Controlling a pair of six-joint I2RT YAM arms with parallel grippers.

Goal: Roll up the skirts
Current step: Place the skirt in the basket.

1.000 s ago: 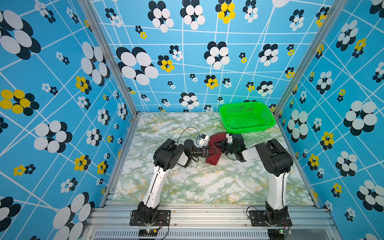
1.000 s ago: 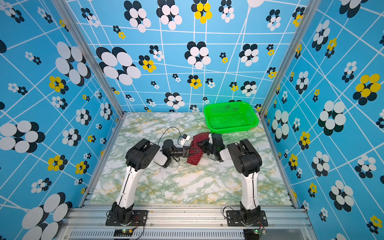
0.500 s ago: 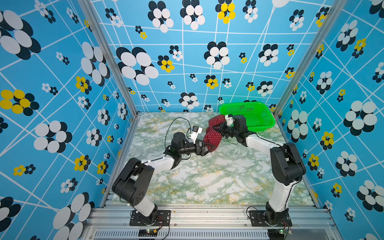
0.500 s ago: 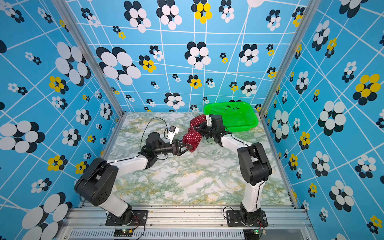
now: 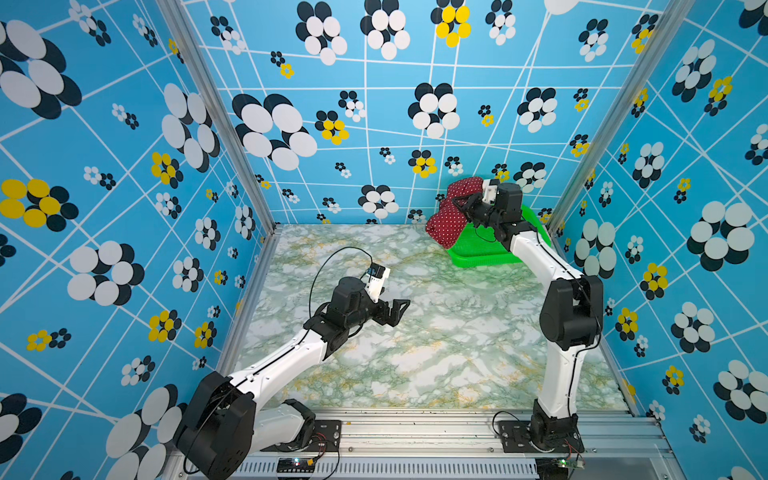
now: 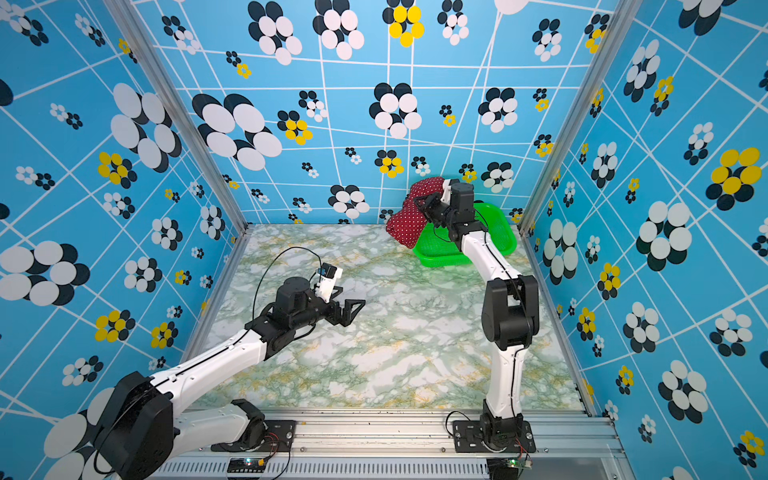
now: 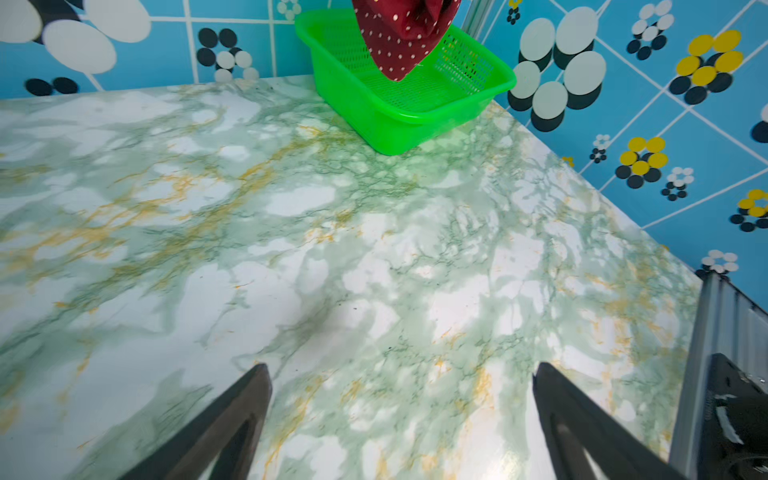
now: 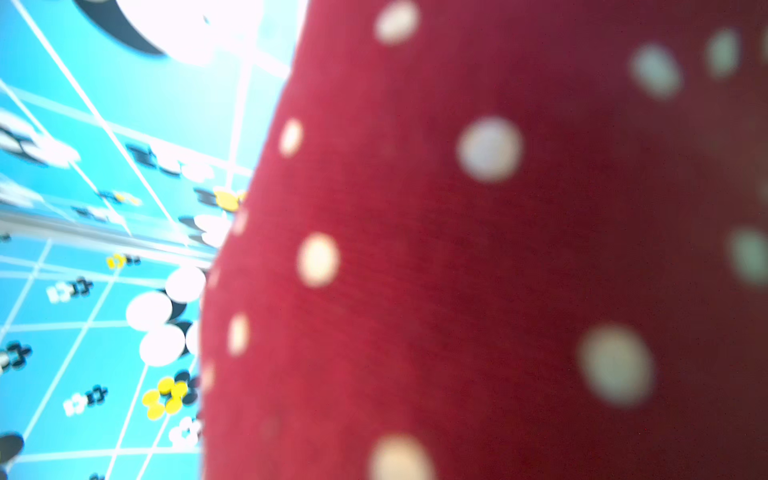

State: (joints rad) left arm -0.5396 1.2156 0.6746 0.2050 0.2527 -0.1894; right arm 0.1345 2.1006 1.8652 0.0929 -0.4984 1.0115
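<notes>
The bundle of skirts still hangs above the basket's rim, so my right gripper will next tip downward and lower the bundle onto the basket's mesh bottom to release it there.
The skirts are a single rolled bundle of maroon, white-dotted fabric (image 5: 445, 219) (image 6: 404, 227) that hangs in the air over the near left rim of the green basket (image 5: 486, 257) (image 6: 441, 258). My right gripper (image 5: 466, 204) (image 6: 426, 204) is shut on its upper part. The fabric (image 8: 457, 249) fills the right wrist view and hides the jaws. In the left wrist view the bundle's lower tip (image 7: 400, 41) dangles above the basket (image 7: 399, 120). My left gripper (image 5: 397, 309) (image 6: 353, 309) (image 7: 401, 368) is wide open and empty, low over the mid-left of the table.
The marble-patterned table (image 5: 436, 353) is walled by blue flower-print panels on three sides. An aluminium rail (image 5: 415, 432) with both arm bases runs along the front edge. The basket stands in the back right corner, and its mesh floor (image 7: 411, 89) shows bare.
My right gripper has carried the rolled skirt up and back from the table's middle to above the basket. My left gripper let go, opened wide and drew back to the left front.
</notes>
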